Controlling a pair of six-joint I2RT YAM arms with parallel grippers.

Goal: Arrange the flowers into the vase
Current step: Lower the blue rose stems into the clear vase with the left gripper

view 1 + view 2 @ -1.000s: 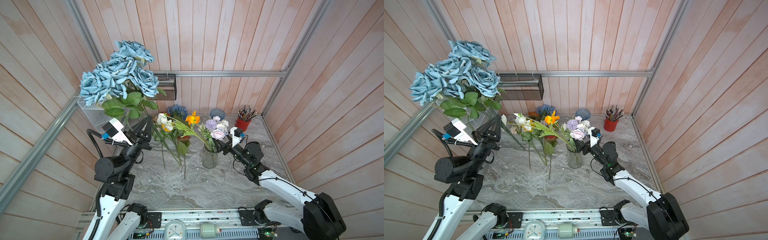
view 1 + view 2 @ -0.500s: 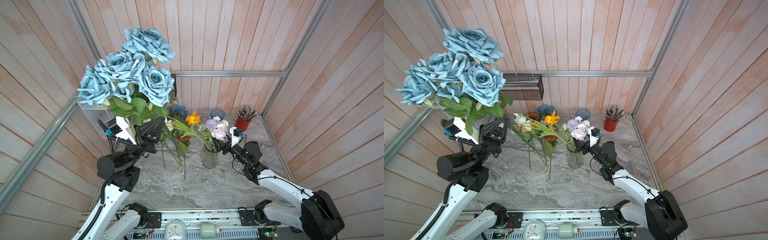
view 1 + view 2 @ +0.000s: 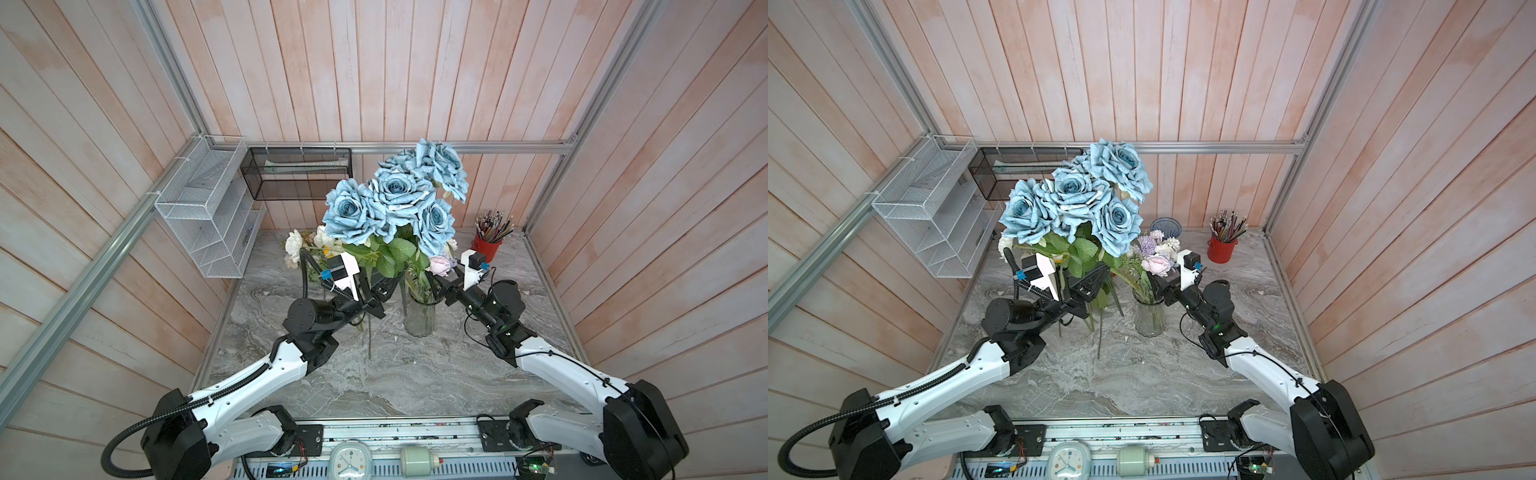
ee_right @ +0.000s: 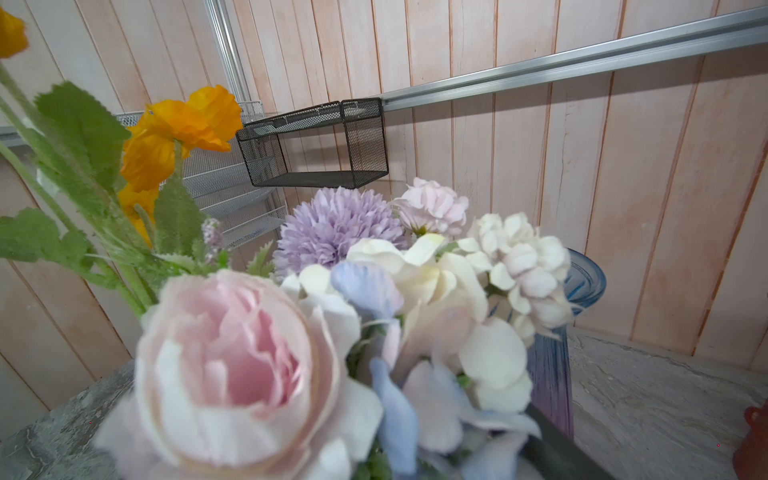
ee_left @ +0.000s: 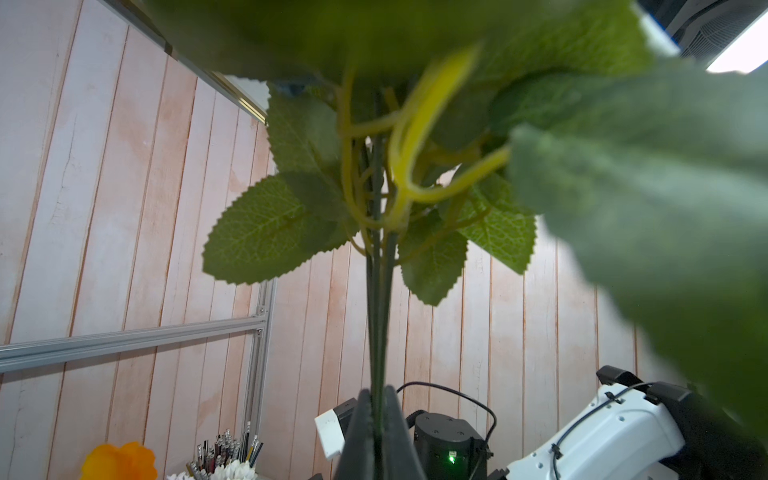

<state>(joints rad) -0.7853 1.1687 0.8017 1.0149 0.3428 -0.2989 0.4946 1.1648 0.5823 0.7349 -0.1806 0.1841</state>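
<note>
My left gripper carries the stems over the vase's opening [image 3: 1149, 298] next, since their ends still hang beside the vase. It then lowers them into the opening and releases.
My left gripper [image 3: 388, 286] [image 3: 1094, 278] is shut on the dark green stem [image 5: 376, 316] of a bunch of dusty-blue roses [image 3: 395, 195] [image 3: 1075, 199]. The bunch stands upright, its heads high above the clear glass vase [image 3: 420, 318] [image 3: 1149, 322] and slightly to its left. In the left wrist view the fingertips of that gripper [image 5: 377, 401] pinch the stem. The vase holds a pink rose [image 4: 232, 353], a lilac bloom [image 4: 336, 226], white clusters and orange poppies [image 4: 178, 129]. My right gripper [image 3: 436, 282] [image 3: 1158, 284] stands wide at the vase's flowers; one dark finger [image 4: 557, 446] shows beside them.
More flowers [image 3: 299, 245] lie behind the left gripper, their stems [image 3: 369, 340] reaching forward over the marble. A red pot of pencils [image 3: 487, 249] and a blue ribbed vase [image 3: 1165, 226] stand at the back right. A white wire rack [image 3: 208, 216] and a black mesh basket [image 3: 297, 174] hang on the walls.
The left arm has carried the blue roses from the left wall rightward and lower, to just left of the vase. The right arm has stayed where it was.
</note>
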